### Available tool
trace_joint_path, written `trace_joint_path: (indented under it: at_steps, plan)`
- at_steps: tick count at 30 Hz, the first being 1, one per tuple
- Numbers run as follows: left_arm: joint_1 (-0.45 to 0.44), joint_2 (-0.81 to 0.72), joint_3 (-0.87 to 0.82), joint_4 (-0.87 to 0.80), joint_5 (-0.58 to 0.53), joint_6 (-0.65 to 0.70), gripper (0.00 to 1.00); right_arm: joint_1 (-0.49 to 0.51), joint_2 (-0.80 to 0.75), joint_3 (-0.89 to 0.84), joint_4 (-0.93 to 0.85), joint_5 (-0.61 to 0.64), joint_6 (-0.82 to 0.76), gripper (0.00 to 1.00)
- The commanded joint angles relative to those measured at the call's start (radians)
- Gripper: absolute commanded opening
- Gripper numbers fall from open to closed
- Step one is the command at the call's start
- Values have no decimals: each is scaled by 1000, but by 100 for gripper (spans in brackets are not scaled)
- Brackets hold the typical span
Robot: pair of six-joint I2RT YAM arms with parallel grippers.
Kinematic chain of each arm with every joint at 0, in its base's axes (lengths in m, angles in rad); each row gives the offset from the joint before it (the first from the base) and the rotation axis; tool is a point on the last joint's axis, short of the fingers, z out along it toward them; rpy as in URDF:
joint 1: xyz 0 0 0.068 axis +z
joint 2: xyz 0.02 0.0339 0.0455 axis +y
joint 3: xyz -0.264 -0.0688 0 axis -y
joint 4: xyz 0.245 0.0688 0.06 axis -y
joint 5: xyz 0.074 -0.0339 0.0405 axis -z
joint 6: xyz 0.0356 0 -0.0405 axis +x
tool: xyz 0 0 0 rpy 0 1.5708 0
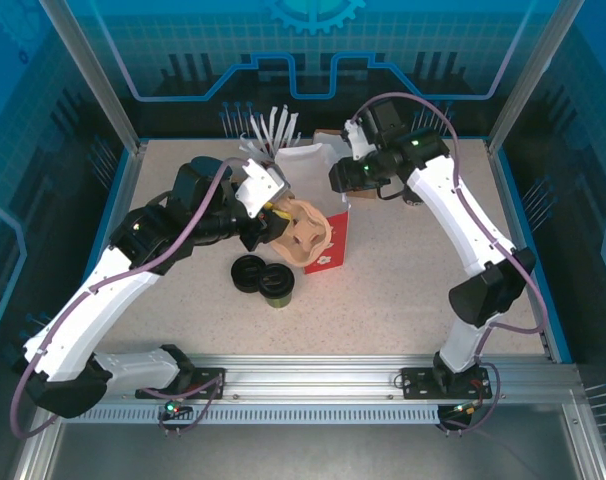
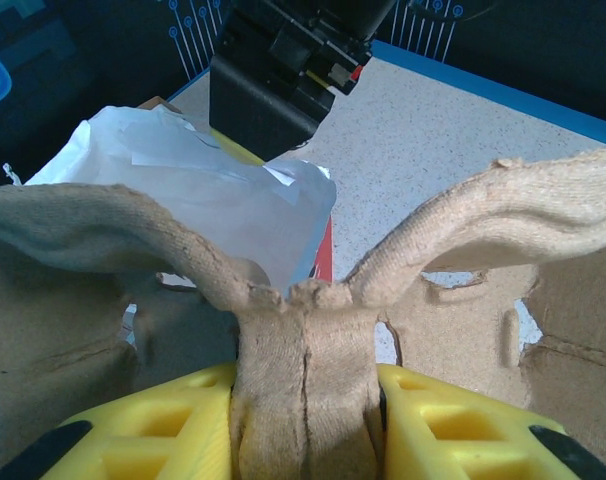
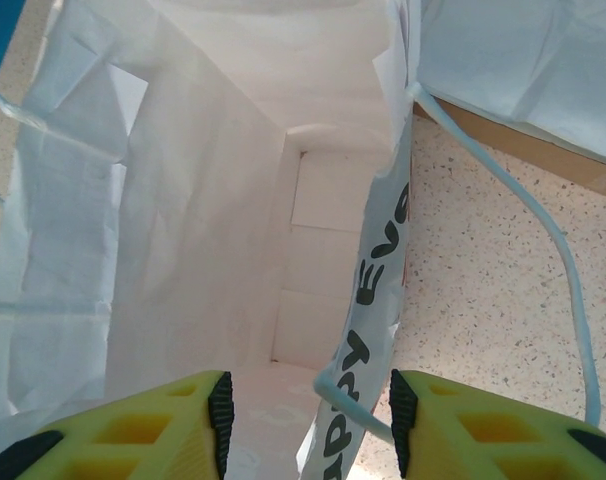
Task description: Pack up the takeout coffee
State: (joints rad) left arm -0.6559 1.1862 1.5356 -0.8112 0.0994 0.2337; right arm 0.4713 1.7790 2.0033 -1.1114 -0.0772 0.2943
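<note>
My right gripper lowers slightly over the bag's rim next, before it closes on the edge of the bag's lettered side.
The takeout coffee (image 1: 277, 286), a small olive-green cup with a black top, stands on the table beside the black lid stack (image 1: 249, 272). My left gripper (image 1: 271, 214) (image 2: 305, 400) is shut on the middle ridge of a tan pulp cup carrier (image 1: 307, 236) (image 2: 503, 215), held above the table next to the white paper bag (image 1: 308, 160) (image 2: 213, 190). My right gripper (image 1: 344, 180) (image 3: 308, 410) is open at the bag's mouth. Its fingers straddle the lettered bag wall (image 3: 375, 300) and a pale handle loop (image 3: 503, 170). The bag's inside (image 3: 213, 230) is bare.
White stirrers (image 1: 273, 130) stick up behind the bag. A brown cardboard edge (image 3: 528, 152) lies beside the bag. The bag's red side (image 1: 336, 238) faces the front. Blue rails (image 1: 543, 270) and frame posts bound the speckled table (image 1: 403, 290).
</note>
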Motion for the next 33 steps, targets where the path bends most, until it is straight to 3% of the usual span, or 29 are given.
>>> trace_joint_path:
  at_steps: [1,13,22,27,33]
  plan:
    - [10,-27,-5,-9,29,-19,35,19,20,20,-24,37,-12,47]
    - [12,-23,32,-14,50,-29,35,37,32,3,-14,50,-23,22]
    - [12,-20,43,-3,72,-42,35,38,46,5,-19,77,-24,33]
    - [12,-26,37,-2,72,-48,35,38,46,2,-12,73,-29,22]
    - [12,-30,34,10,77,-56,35,41,2,-23,0,73,-50,0]
